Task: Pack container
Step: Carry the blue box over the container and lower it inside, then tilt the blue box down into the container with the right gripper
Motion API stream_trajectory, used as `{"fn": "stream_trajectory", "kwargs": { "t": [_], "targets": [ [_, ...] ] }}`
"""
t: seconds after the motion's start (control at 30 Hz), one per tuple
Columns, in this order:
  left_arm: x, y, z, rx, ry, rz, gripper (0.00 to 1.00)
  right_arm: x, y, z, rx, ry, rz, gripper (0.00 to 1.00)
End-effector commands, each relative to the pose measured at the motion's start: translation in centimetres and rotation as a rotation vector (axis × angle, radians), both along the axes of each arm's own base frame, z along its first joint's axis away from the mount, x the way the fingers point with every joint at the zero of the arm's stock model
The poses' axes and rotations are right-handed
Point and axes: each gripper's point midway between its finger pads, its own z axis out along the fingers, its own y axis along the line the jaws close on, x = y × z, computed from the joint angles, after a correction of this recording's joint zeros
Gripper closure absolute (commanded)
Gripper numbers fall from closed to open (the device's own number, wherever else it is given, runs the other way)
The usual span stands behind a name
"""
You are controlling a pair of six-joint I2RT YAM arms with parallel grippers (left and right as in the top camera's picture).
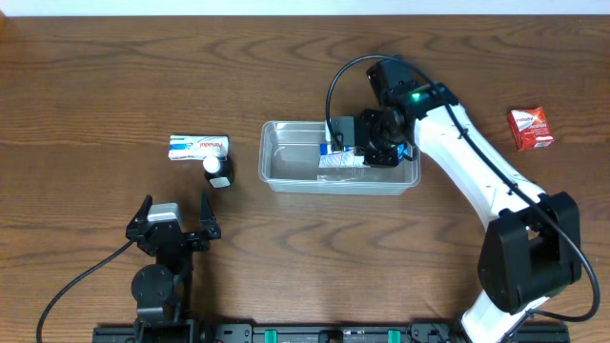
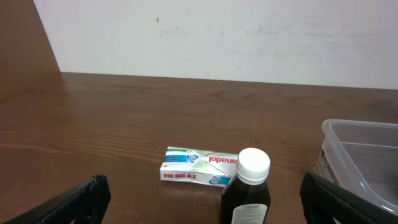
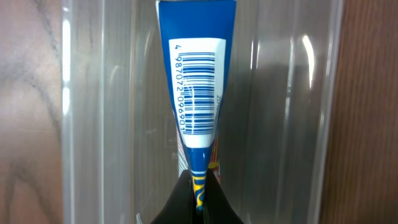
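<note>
My right gripper lowers the blue box farther toward the container's bottom next before opening, since the box already hangs between the container's clear sides.
The clear plastic container (image 1: 286, 162) sits mid-table; its corner shows in the left wrist view (image 2: 360, 155) and its walls in the right wrist view (image 3: 112, 93). My right gripper (image 1: 381, 143) reaches into the container's right half and is shut (image 3: 199, 186) on a blue box with a barcode (image 3: 198, 74), held on edge inside; the box shows from overhead (image 1: 335, 152). My left gripper (image 1: 174, 229) is open and empty near the front left, its fingers (image 2: 199, 199) framing a dark bottle with a white cap (image 2: 249, 186) and a white-and-green box (image 2: 196, 166) beyond.
The white-and-green box (image 1: 199, 147) and the dark bottle (image 1: 218, 171) stand left of the container. A small red box (image 1: 530, 129) lies at the far right of the table. A white wall (image 2: 217, 37) is behind the table.
</note>
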Motion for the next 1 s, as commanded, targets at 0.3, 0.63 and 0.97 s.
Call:
{"fn": "stream_trajectory", "kwargs": {
  "t": [0.3, 0.63, 0.97],
  "targets": [
    [0.0, 0.0, -1.8, -0.002, 0.045, 0.002, 0.02, -0.5, 0.5, -2.1, 0.009, -0.012, 0.052, 0.99],
    [0.0, 0.0, -1.8, -0.002, 0.045, 0.002, 0.02, 0.2, 0.6, -2.0, 0.013, -0.040, 0.050, 0.99],
    [0.0, 0.0, -1.8, -0.002, 0.045, 0.002, 0.02, 0.7, 0.2, -2.0, -0.009, -0.062, 0.040, 0.99]
  ]
}}
